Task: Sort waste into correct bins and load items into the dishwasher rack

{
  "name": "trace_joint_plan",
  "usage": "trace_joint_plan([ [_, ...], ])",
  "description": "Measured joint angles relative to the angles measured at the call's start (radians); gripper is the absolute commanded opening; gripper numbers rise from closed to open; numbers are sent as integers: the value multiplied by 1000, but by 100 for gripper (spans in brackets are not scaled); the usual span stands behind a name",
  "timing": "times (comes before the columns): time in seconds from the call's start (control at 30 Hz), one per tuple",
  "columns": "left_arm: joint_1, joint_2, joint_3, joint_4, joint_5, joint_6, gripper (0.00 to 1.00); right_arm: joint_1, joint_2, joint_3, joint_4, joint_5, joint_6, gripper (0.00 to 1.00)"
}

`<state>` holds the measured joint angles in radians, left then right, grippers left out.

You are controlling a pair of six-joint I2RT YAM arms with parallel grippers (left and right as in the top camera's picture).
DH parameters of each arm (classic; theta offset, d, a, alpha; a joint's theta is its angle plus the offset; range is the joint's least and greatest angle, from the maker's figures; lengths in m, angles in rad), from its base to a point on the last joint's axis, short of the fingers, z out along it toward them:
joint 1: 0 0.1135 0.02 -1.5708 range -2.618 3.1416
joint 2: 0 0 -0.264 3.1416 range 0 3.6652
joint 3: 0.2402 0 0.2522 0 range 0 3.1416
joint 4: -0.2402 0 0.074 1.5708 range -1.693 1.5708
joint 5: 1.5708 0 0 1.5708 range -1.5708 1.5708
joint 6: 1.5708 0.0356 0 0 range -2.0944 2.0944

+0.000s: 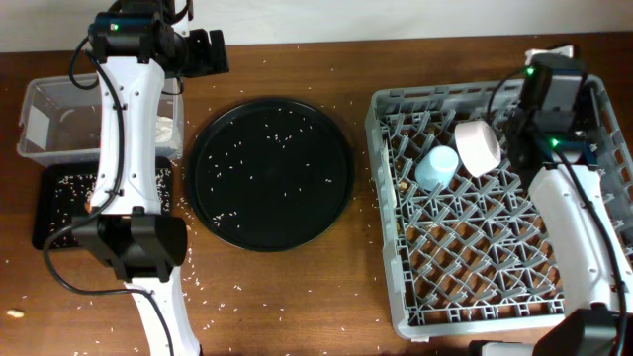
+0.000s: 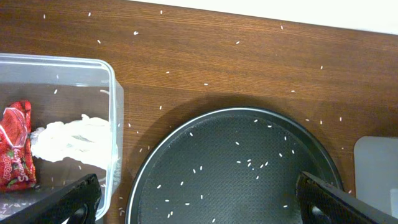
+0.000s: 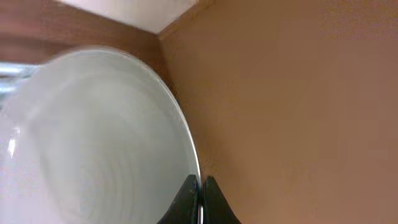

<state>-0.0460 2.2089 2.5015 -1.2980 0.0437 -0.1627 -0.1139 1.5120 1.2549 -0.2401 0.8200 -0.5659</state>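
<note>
My right gripper needs to go down and let go of the plate in the rack's back part beside the white bowl (image 1: pixel 479 146), since bowl and cup (image 1: pixel 436 166) fill the slots next to it.
My right gripper (image 3: pixel 200 199) is shut on the rim of the pale grey plate (image 3: pixel 93 143), which fills the left of the right wrist view. In the overhead view this gripper (image 1: pixel 522 127) is over the back right of the dishwasher rack (image 1: pixel 475 321), and the plate is hidden under the arm. The white bowl (image 1: pixel 479 146) and the light-blue cup (image 1: pixel 436 166) lie in the rack. My left gripper (image 2: pixel 199 202) is wide open and empty above the back edge of the round black tray (image 2: pixel 249 168). The clear tub (image 2: pixel 93 68) holds the red wrapper (image 2: pixel 17 146) and the white napkin (image 2: pixel 71 140).
The shallow black rectangular tray (image 1: pixel 59 203) with rice scraps sits in front of the clear tub (image 1: pixel 40 99). The round black tray (image 1: pixel 272 173) lies between the bins and the rack. Rice grains are scattered on it and over the wooden table (image 1: pixel 297 297).
</note>
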Motion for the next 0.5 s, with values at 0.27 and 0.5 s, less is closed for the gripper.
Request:
trace_joint_plan([
  [0.27, 0, 0, 0, 1, 0, 0, 99, -50, 131, 0, 35, -17, -205, 8],
  [0.5, 0, 0, 0, 0, 0, 0, 99, 111, 84, -1, 245, -69, -100, 99],
])
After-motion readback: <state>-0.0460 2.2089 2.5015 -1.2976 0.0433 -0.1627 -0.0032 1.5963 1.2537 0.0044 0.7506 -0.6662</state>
